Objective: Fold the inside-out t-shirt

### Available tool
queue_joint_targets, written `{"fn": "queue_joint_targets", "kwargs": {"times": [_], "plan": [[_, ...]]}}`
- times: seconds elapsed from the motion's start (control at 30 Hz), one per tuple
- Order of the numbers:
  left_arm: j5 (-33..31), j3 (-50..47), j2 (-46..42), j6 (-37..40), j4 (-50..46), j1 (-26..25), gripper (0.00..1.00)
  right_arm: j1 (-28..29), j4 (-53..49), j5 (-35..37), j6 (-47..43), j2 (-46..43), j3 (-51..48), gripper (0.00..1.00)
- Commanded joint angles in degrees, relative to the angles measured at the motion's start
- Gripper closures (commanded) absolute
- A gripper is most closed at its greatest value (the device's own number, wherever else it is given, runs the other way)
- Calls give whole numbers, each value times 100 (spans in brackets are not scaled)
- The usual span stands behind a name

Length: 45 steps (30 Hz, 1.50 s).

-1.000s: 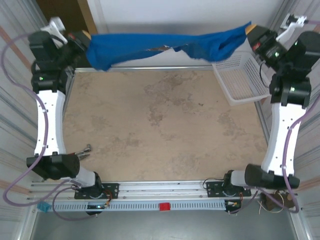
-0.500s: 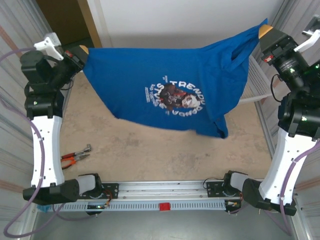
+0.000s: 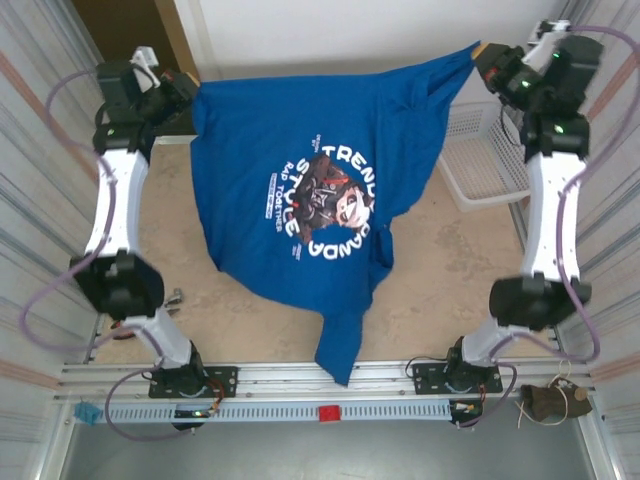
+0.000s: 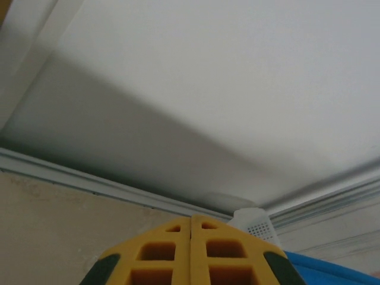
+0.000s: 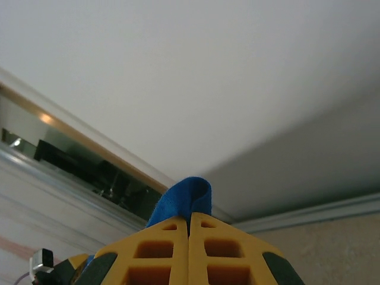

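I should next move my left gripper down and back to the bare tabletop (image 3: 206, 284) beside the tool's metal tip and let go, since the shirt hangs spread between both arms.
The right-side-out t-shirt (image 3: 300, 140), royal blue with a dark graphic print facing the top camera, hangs spread between both raised arms. Its lower end (image 3: 340, 360) reaches the near rail. My left gripper (image 3: 190, 88) is shut on the shirt's left top corner. In the left wrist view its yellow fingers (image 4: 191, 219) meet, with blue cloth (image 4: 323, 270) at the lower right. My right gripper (image 3: 483, 52) is shut on the right top corner. In the right wrist view a fold of blue cloth (image 5: 185, 199) sticks out past the right gripper (image 5: 189, 217), whose tips are closed.
A white lattice basket (image 3: 480, 160) stands at the back right of the beige table (image 3: 450, 280), and its corner (image 4: 256, 224) shows in the left wrist view. A tool's metal tip (image 3: 176, 296) peeks out by the left arm. Ribbed walls close both sides.
The shirt was bunched and stretched along the back edge. Both arms have lowered it a little and it has unfurled, so it now hangs spread with the print showing and a sleeve at the near rail.
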Motion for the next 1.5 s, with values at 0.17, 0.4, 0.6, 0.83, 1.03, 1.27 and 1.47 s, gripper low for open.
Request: {"fn": "queue_joint_targets", "kwargs": {"times": [0.17, 0.4, 0.6, 0.83, 1.03, 1.27, 1.47], "plan": [[52, 3395, 1885, -641, -405, 38, 100, 245, -881, 188, 116, 1984, 3868, 100], [217, 3279, 1635, -750, -32, 55, 100, 177, -166, 102, 162, 1072, 2423, 100], [486, -214, -135, -447, 988, 11, 100, 244, 692, 193, -189, -868, -986, 100], [174, -4560, -2278, 16, 1516, 11, 100, 729, 883, 780, -421, -3655, -5644, 100], [-330, -6976, -3718, 261, 903, -49, 100, 2438, -183, 2419, -46, -5868, -8315, 100], [-558, -8491, -4222, -8, 686, -111, 100, 3360, -1608, 3428, 1104, -7745, -9814, 100], [-864, -8773, -4685, 16, 210, -161, 99, 3440, -2415, 3553, 1261, -8327, -9784, 100]]}}
